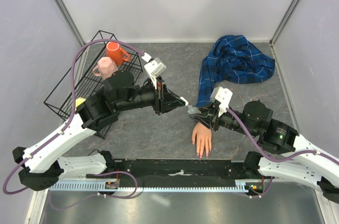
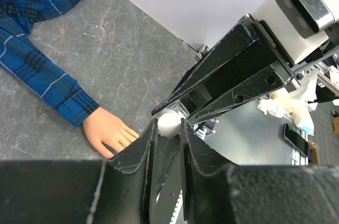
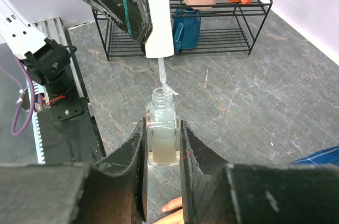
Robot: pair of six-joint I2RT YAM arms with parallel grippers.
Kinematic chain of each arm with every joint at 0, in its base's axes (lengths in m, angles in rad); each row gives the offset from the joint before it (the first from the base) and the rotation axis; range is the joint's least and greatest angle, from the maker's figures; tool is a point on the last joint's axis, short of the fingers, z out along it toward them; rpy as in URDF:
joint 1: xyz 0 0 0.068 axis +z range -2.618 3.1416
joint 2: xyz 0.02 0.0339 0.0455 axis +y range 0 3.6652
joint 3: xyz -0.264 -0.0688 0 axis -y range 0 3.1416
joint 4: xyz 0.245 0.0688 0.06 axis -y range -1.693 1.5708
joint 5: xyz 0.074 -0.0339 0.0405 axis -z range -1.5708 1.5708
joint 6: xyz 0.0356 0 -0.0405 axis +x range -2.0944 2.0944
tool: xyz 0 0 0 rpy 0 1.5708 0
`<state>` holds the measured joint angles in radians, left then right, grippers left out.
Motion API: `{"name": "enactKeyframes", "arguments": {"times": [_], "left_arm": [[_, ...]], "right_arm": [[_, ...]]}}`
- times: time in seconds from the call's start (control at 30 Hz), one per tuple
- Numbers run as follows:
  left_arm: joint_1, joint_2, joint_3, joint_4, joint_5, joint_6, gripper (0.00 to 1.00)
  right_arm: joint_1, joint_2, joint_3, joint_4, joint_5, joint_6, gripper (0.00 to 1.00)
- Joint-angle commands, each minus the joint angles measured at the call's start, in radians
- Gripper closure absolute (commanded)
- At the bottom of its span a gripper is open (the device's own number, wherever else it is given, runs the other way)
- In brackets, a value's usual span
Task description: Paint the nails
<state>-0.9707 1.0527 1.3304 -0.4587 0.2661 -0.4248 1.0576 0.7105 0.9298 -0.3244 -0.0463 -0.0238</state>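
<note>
The brush tip is bent out to the side of the bottle's opening, so my left gripper will next draw back a little to line it up, then move toward the bottle's opening [image 1: 189,107], put the cap on there with a turn and release it.
The pale mannequin hand [image 1: 202,138] lies palm down near the front edge, its nails [image 1: 202,154] pointing at me, and its blue plaid sleeve [image 1: 209,83] runs back. My right gripper [image 3: 161,139] is shut on a small clear bottle [image 3: 162,134], held open-necked above the wrist. My left gripper [image 2: 168,128] is shut on the white cap [image 3: 159,28]. The cap's brush [image 3: 164,78] has its tip at the bottle's mouth. The cap [image 2: 169,123] and the hand [image 2: 108,131] also show in the left wrist view. Two fingertips [image 3: 172,206] show below the bottle.
A black wire rack [image 1: 79,86] stands at the left with an orange mug [image 1: 115,52] and a pink mug [image 1: 105,68] on it. The rest of the plaid shirt [image 1: 238,60] is bunched at the back right. Grey walls close in three sides.
</note>
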Motion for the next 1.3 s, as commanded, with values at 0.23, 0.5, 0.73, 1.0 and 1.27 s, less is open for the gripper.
{"name": "enactKeyframes", "arguments": {"times": [0.23,0.5,0.73,1.0,1.27], "left_arm": [[0.003,-0.036,0.001,0.046,-0.010,0.000,0.98],[0.001,-0.037,0.013,0.037,-0.010,0.006,0.98],[0.001,-0.031,0.004,0.037,-0.015,0.006,0.98],[0.003,-0.014,0.009,0.037,-0.018,0.009,0.98],[0.004,-0.007,0.009,0.037,-0.015,0.009,0.98]], "right_arm": [[0.001,0.003,0.023,0.033,0.006,-0.005,1.00],[0.001,0.006,0.023,0.035,0.006,-0.004,1.00],[0.001,-0.002,0.023,0.035,0.010,-0.004,1.00],[0.001,-0.005,0.020,0.036,0.005,-0.005,1.00],[0.001,-0.008,0.018,0.035,0.011,-0.005,1.00]]}}
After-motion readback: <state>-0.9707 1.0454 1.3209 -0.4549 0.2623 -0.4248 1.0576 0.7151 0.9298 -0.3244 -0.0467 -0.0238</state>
